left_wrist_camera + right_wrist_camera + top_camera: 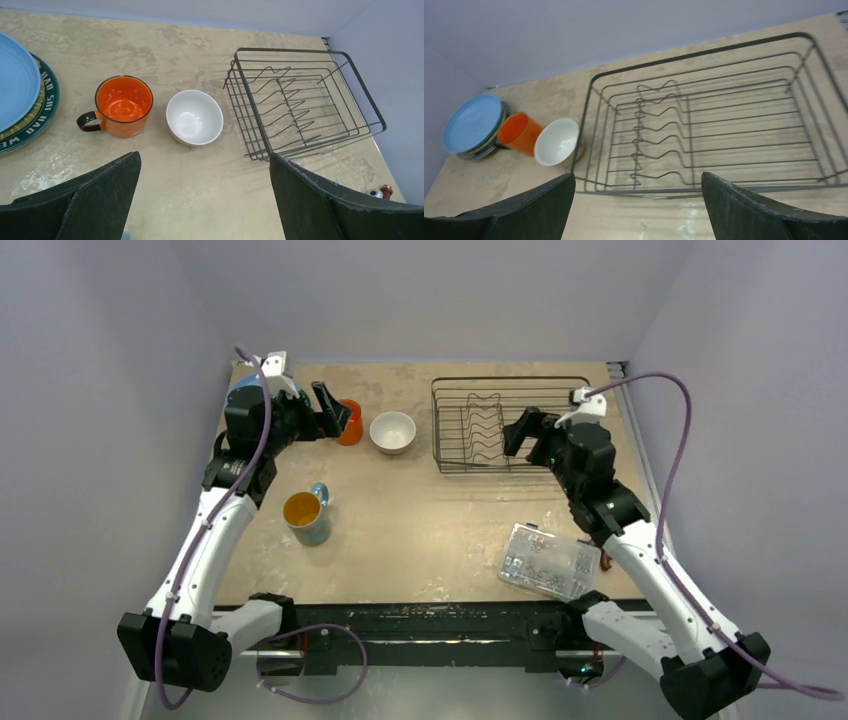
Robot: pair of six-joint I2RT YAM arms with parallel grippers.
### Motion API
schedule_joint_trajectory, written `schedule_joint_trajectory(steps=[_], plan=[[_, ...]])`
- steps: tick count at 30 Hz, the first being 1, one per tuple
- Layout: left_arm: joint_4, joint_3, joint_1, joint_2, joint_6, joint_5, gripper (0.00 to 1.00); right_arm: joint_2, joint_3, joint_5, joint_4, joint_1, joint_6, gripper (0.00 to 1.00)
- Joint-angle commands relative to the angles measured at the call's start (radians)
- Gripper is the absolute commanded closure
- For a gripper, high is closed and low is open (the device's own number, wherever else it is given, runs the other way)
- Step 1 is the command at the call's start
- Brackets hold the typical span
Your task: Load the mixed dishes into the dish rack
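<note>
My left gripper will move back and down next, to close around the bare rim of the light-blue mug opposite its handle, as the handle sticks out from the mug's far side.
The dish rack (510, 379), a black wire basket, stands empty at the back right. Left of it in a row sit a white bowl (392, 432) and an orange cup (349, 423). A blue plate (15, 87) lies stacked on a dark-rimmed plate (45, 107) at the far left, mostly hidden under my left arm in the top view. A light-blue mug (305, 512) stands nearer the front left. My left gripper (328, 410) hovers open beside the orange cup (122, 105), holding nothing. My right gripper (522, 432) hangs open over the rack's (634, 190) near side, nothing between its fingers.
A clear plastic box (550, 562) of small parts lies at the front right, next to my right arm. Walls close in the table at the back and on both sides. The bowl (556, 141) sits a short gap to the left of the rack's left end.
</note>
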Motion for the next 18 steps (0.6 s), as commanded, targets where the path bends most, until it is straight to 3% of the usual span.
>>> schedule_joint_trajectory(steps=[1, 7, 12, 18], plan=[[-0.006, 0.048, -0.021, 0.024, -0.005, 0.041, 0.00, 0.088, 0.053, 0.036, 0.073, 0.147, 0.071, 0.01], [-0.024, 0.060, -0.032, 0.042, 0.004, 0.042, 0.00, 0.377, 0.242, 0.112, -0.024, 0.409, 0.169, 0.01], [-0.054, 0.069, -0.042, 0.050, 0.020, 0.011, 0.00, 0.586, 0.391, 0.263, -0.078, 0.658, 0.160, 0.01], [-0.075, 0.070, -0.045, 0.050, 0.025, -0.024, 0.00, 0.786, 0.593, 0.414, -0.248, 0.853, 0.126, 0.01]])
